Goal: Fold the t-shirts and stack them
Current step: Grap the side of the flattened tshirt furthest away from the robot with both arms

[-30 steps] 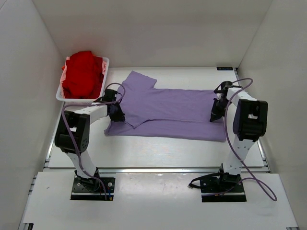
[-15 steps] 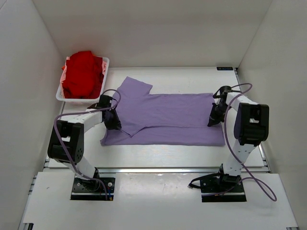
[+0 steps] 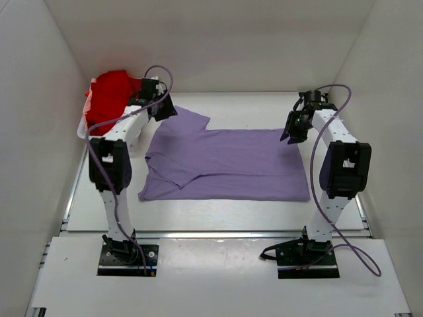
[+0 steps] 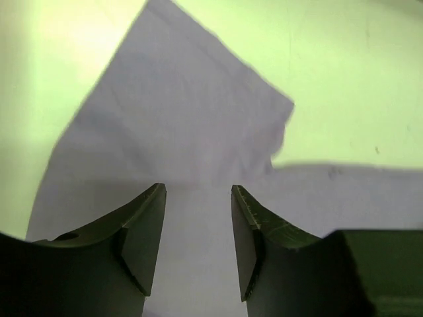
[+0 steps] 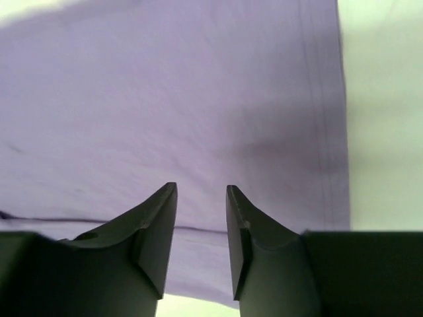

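Observation:
I will next move my left gripper toward the tray, and then I will lower my left gripper onto the edge of the lavender-purple t-shirt at the base of its sleeve.
The lavender-purple t-shirt [image 3: 225, 165] lies flat on the table, folded lengthwise, with one sleeve [image 3: 188, 122] pointing to the far left. The red t-shirt [image 3: 109, 99] sits bunched in the white tray [image 3: 81, 129] at the far left. My left gripper [image 3: 166, 109] is open and empty above the sleeve, whose cloth shows below it in the left wrist view [image 4: 178, 132]. My right gripper [image 3: 289, 132] is open and empty above the shirt's far right corner, and the purple cloth [image 5: 165, 99] fills the right wrist view.
White walls close in the table on the left, back and right. The tray stands against the left wall. Purple cables loop off both arms.
Both grippers let go of the shirt's near fold and swung to its far edge, the left to the sleeve, the right to the far right corner. The shirt now lies still.

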`<state>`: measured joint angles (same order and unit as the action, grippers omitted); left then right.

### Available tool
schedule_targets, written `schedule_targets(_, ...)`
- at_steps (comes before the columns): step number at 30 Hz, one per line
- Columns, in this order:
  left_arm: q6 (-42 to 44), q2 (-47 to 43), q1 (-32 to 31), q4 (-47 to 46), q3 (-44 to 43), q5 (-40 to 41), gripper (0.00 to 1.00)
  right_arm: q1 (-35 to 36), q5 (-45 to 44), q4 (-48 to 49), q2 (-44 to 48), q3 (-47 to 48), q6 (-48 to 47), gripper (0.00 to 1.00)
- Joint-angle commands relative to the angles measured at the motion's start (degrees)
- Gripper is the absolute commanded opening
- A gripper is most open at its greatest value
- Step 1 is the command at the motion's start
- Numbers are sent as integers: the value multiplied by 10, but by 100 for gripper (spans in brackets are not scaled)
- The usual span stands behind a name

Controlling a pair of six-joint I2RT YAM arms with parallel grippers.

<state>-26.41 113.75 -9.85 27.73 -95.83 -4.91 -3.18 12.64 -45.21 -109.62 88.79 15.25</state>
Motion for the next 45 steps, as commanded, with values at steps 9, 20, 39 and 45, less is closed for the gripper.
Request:
schedule_targets(9, 31, 270, 10, 103, -347, 92, 62, -24, 35, 119, -19, 58, 17, 43)
schedule_targets(20, 50, 364, 15, 178, -465, 97, 63, -43, -19, 66, -158, 164, 24, 51)
schedule_targets(39, 64, 379, 18, 200, -465, 30, 0, -21, -76, -62, -326, 391, 31, 0)
schedule_targets(45, 66, 356, 17, 195, -469, 35, 0, -18, -74, -50, -309, 398, 17, 0)
